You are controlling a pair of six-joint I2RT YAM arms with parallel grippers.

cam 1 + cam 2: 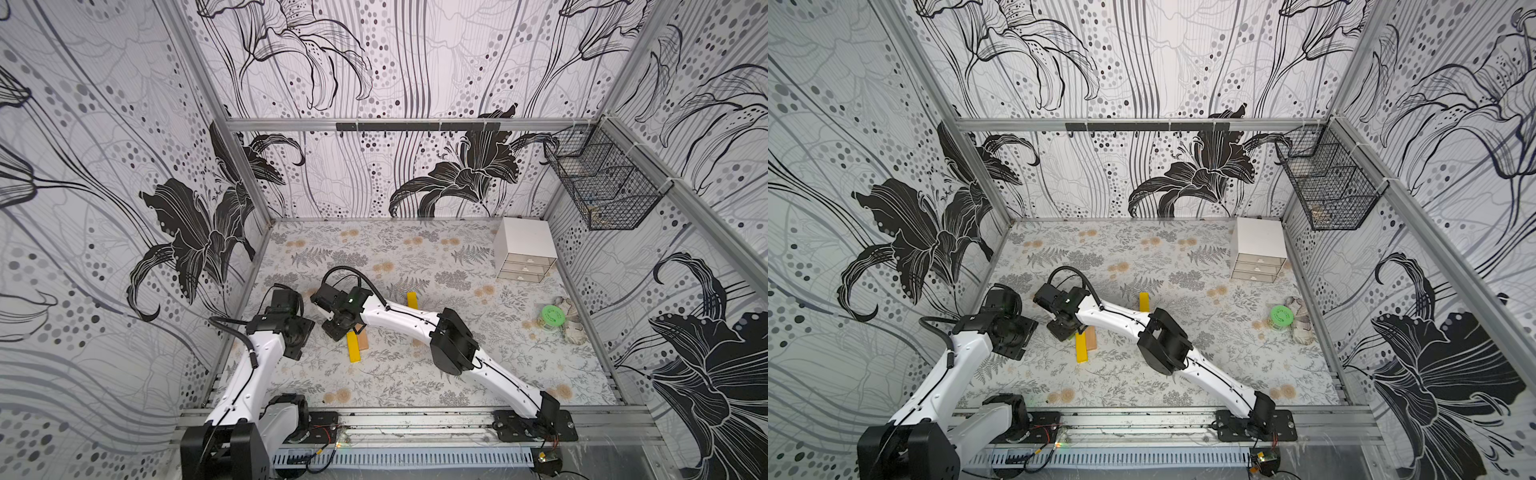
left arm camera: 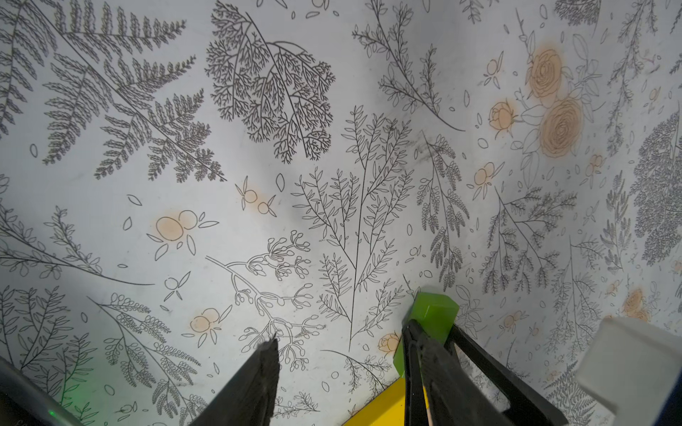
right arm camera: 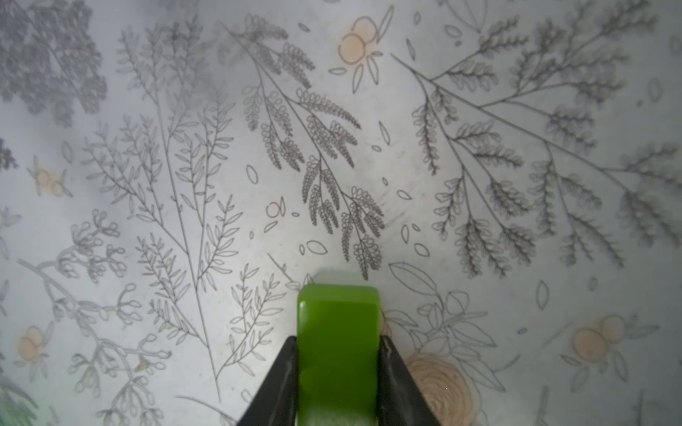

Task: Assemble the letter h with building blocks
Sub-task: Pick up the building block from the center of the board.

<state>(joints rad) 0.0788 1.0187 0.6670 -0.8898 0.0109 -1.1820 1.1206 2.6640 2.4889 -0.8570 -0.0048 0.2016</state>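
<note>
Next, my right gripper lifts the green block across, lowers and releases it. Open mat lies past the second yellow block from my right gripper on the green lid's side [image 1: 1196, 334].
My right gripper [image 3: 338, 337] is shut on a short green block [image 3: 337, 317], one finger on each of its sides, just above the mat. In the left wrist view the same green block [image 2: 431, 313] stands beside a yellow block's corner [image 2: 383, 409]. My left gripper [image 2: 341, 333] is open with only mat between its fingers, close beside the right gripper's fingers. In both top views a long yellow block [image 1: 354, 347] lies against a tan wood block [image 1: 363, 338], right at the right gripper [image 1: 337, 328]. A second yellow block [image 1: 412, 300] lies behind the right arm.
A white mini drawer chest [image 1: 524, 249] stands at the back right. A tub with a green round lid [image 1: 554, 318] stands beside a crumpled cloth by the right wall. A black wire basket [image 1: 602, 183] hangs on that wall. The two wrists are close together at the table's left.
</note>
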